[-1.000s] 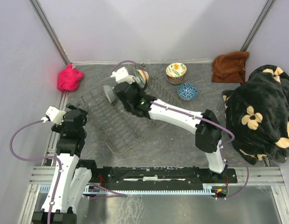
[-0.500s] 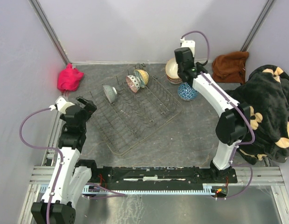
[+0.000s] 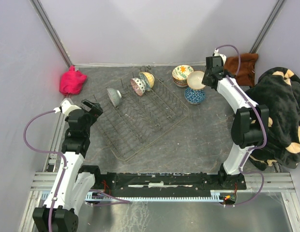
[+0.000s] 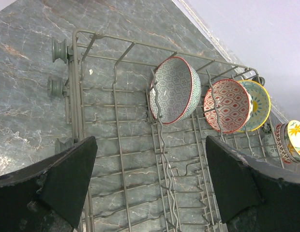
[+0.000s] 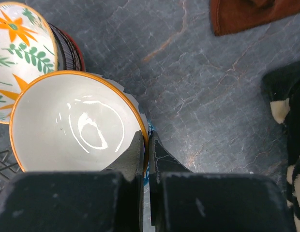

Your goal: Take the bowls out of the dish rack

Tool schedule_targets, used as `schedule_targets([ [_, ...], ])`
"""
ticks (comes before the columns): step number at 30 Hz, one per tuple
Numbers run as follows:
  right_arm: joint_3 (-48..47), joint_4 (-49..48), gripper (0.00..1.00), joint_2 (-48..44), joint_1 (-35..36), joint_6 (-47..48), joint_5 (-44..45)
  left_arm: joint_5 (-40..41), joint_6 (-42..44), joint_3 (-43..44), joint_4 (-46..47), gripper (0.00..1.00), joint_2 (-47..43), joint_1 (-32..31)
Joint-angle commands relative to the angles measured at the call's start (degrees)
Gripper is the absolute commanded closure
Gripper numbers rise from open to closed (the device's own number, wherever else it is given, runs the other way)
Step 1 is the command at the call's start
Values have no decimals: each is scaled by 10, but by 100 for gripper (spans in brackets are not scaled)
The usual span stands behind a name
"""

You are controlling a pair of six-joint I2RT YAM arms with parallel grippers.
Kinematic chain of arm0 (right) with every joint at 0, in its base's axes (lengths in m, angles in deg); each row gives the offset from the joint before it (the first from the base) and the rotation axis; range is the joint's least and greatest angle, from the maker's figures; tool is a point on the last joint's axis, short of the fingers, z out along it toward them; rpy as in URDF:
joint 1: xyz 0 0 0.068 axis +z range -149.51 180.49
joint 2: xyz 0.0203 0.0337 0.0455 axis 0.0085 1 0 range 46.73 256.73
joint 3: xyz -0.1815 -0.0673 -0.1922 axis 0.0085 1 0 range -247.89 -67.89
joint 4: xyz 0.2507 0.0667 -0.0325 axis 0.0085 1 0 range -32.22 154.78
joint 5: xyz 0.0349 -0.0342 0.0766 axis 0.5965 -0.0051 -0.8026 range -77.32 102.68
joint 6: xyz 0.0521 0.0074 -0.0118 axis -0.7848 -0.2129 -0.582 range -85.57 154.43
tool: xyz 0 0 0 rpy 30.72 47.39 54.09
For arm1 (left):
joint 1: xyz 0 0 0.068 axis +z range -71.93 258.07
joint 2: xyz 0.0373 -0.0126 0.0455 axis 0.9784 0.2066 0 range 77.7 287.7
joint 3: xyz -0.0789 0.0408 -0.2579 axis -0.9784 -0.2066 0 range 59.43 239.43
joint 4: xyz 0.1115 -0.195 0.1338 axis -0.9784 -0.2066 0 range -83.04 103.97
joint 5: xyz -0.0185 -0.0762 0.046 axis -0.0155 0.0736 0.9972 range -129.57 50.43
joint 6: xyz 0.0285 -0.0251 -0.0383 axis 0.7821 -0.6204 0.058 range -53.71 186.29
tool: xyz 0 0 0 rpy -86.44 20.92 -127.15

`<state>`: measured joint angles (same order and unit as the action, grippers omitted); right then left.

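Observation:
The orange-rimmed bowl (image 5: 72, 121) will next be brought down and slightly back by the robot's right gripper, into the blue bowl.
The dark wire dish rack (image 3: 140, 123) lies at centre left. Three bowls stand in its far end: a grey-green one (image 3: 114, 95), a red patterned one (image 3: 138, 86) and a yellow one (image 3: 147, 79). They also show in the left wrist view: grey-green (image 4: 175, 96), red (image 4: 231, 105), yellow (image 4: 259, 101). My left gripper (image 3: 92, 105) is open and empty over the rack's left end (image 4: 150, 179). My right gripper (image 3: 206, 79) is shut on the rim of a white-inside, orange-rimmed bowl (image 5: 72, 121), held above the blue bowl (image 3: 194, 95).
A stack of bowls with a floral top one (image 3: 182, 74) stands beside the held bowl (image 5: 19, 53). A pink cloth (image 3: 72, 80) lies far left, a brown cloth (image 3: 239, 67) far right, and a black flowered blanket (image 3: 273, 116) along the right edge.
My right arm left the rack with the orange-rimmed bowl and swung right, past the floral stack, to above the blue bowl. My left gripper moved a little towards the rack.

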<state>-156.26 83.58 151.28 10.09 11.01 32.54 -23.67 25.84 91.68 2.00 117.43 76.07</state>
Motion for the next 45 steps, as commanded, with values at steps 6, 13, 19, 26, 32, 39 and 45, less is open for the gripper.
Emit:
schedule_targets([
  [6,38,-62,99,-44,-18,-39,-52,-20,1,-6,41,1,-7,0],
  [13,59,-72,99,-35,-21,-45,-60,-21,-1,-7,43,1,-10,0],
  [19,68,-74,99,-27,-22,-46,-61,-15,-2,-9,41,1,-15,-1],
  [26,85,-78,99,-23,-22,-50,-66,-13,-4,-11,42,1,-17,0],
  [32,99,-83,99,-18,-23,-53,-67,-11,-5,-12,42,1,-17,0],
  [39,99,-82,99,-11,-22,-55,-67,-9,-6,-12,42,1,-18,0],
  [45,93,-74,99,-1,-22,-55,-63,-7,-7,-13,41,1,-19,0],
])
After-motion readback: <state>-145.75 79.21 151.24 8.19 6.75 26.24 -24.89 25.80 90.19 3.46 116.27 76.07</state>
